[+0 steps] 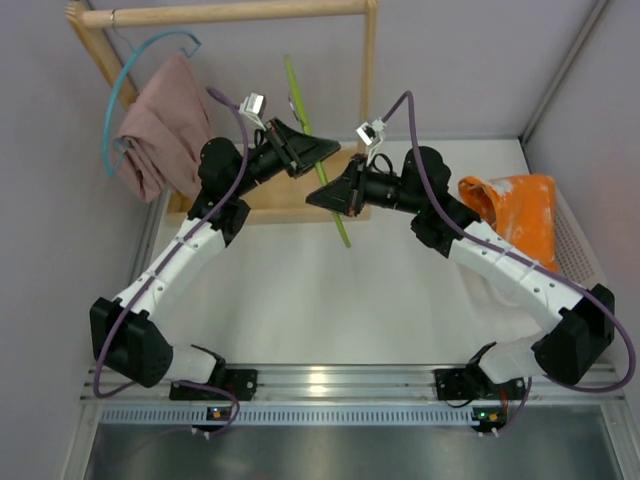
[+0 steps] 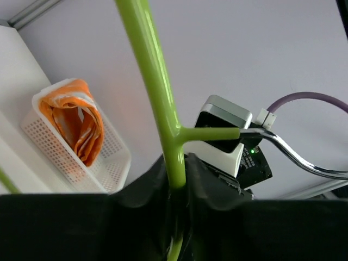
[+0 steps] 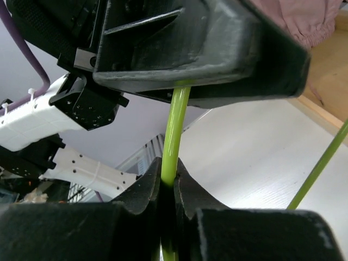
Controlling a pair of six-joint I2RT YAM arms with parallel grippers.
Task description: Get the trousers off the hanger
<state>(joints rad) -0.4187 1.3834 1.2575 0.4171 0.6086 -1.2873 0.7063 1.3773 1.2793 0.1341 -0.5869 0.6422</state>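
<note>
The green hanger (image 1: 296,95) is bare, so I will carry it outward with my right gripper, hook it over the rack's empty rod end (image 1: 340,8) and let it go.
A bare green hanger (image 1: 296,95) slants across the middle of the top view, held by both grippers. My left gripper (image 1: 318,150) is shut on its upper part, and in the left wrist view the green bar (image 2: 157,92) runs up from between the shut jaws (image 2: 176,182). My right gripper (image 1: 325,195) is shut on the hanger lower down, its jaws (image 3: 168,182) pinching the green bar (image 3: 175,130). The pink trousers (image 1: 160,130) hang on a blue hanger (image 1: 125,80) at the back left. The orange trousers (image 1: 520,215) lie in a basket on the right.
A wooden rack (image 1: 230,12) stands at the back, its base (image 3: 326,81) under the grippers. The white mesh basket (image 2: 117,163) sits by the right wall. Grey walls close in on the left, the back and the right.
</note>
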